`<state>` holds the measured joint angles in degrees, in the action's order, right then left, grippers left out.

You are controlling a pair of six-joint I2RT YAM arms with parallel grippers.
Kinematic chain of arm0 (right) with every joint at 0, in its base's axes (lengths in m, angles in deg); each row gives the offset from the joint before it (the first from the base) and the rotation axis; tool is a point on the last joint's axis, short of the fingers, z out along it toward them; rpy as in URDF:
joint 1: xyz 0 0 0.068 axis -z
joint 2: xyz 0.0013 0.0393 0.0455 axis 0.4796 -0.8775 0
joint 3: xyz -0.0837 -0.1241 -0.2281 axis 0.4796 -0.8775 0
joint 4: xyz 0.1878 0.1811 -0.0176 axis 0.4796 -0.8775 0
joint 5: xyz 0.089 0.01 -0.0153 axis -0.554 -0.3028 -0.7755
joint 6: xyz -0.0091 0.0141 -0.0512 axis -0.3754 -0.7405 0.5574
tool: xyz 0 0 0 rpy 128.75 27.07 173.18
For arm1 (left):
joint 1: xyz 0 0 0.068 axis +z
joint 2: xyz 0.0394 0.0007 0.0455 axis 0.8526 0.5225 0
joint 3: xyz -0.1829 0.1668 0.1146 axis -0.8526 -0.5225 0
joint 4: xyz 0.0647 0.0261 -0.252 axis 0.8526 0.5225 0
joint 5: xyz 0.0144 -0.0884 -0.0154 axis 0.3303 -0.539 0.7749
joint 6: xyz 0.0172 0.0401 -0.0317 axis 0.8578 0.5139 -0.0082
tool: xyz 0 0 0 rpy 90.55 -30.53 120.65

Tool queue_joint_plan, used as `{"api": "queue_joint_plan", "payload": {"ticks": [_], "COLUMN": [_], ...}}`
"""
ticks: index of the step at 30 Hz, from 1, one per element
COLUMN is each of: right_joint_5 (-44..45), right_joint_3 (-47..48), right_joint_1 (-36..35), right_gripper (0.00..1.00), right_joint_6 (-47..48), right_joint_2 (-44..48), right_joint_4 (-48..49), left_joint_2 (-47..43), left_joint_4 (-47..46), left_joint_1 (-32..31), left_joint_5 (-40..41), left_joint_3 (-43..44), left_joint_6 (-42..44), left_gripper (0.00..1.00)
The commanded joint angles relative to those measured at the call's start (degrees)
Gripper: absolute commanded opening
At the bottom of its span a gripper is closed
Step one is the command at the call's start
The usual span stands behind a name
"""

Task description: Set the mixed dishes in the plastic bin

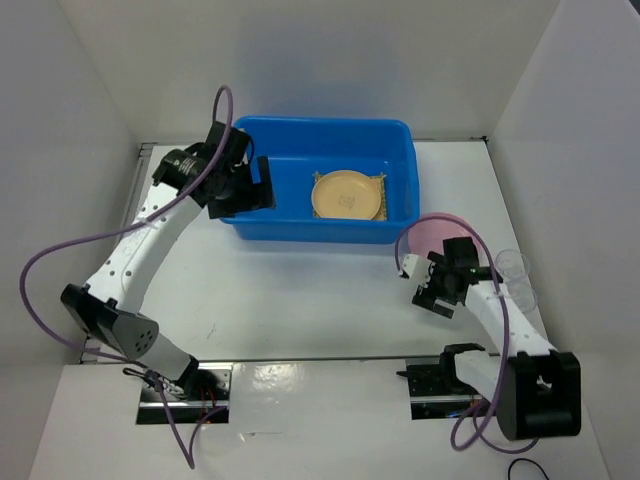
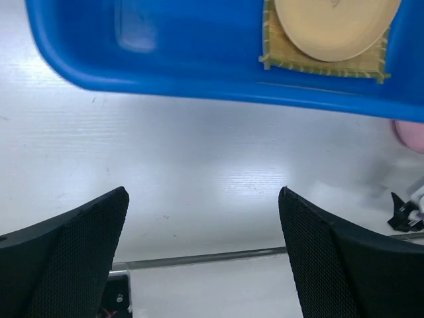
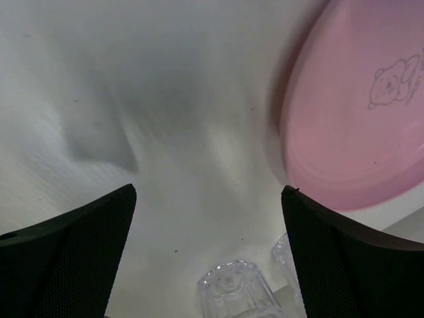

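The pink plate's near rim is outward of my right gripper and below it, and my open fingers are still over bare table. My right gripper should lower outward onto that rim next.
The blue plastic bin stands at the back of the table. Inside it a tan round plate rests on a woven bamboo mat. My left gripper hovers at the bin's left end, open and empty; its wrist view shows the bin, the tan plate and the mat beyond the left gripper. A pink plate lies on the table right of the bin. My right gripper hangs just in front of it, open and empty. Two clear cups stand to its right. In the right wrist view the pink plate and a cup lie beyond the right gripper.
White walls close in the table on the left, back and right. A metal strip runs along the near edge between the arm bases. Purple cables loop off the left arm.
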<state>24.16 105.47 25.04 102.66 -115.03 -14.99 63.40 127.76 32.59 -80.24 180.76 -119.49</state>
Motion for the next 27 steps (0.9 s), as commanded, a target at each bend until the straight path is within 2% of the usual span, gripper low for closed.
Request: {"api": "queue_joint_plan", "payload": {"ticks": [1,8,15,22,26,27], "right_joint_5": [-3.4,-6.0,-7.0,-6.5,-6.0,-5.5], "right_joint_3": [5.2,5.7,9.4,12.0,16.0,16.9], "right_joint_1": [3.5,4.6,6.6,7.7,7.7,7.7], "right_gripper": [0.94,0.98,1.00,1.00,0.84,0.76], "right_joint_6": [0.6,3.3,5.0,6.0,6.6,6.6], "right_joint_2": [-5.5,-7.9,-18.0,-23.6,-27.4,-28.7], "right_joint_4": [1.7,5.9,7.6,8.1,5.8,4.8], "left_joint_2": [-9.7,-12.4,-14.2,-15.5,-16.5,-16.5], "left_joint_4": [-5.5,-4.1,-3.0,-2.9,-4.3,-5.0], "left_joint_1": [1.7,4.5,5.1,5.1,5.1,5.1], "left_joint_5": [-2.1,-4.2,-5.8,-7.1,-8.3,-8.8], "left_joint_3": [-3.4,-6.5,-8.2,-11.8,-14.7,-14.7], "left_joint_6": [-1.7,-2.3,-2.3,-2.9,-4.0,-4.0], "left_gripper": [1.00,1.00,1.00,1.00,1.00,1.00]}}
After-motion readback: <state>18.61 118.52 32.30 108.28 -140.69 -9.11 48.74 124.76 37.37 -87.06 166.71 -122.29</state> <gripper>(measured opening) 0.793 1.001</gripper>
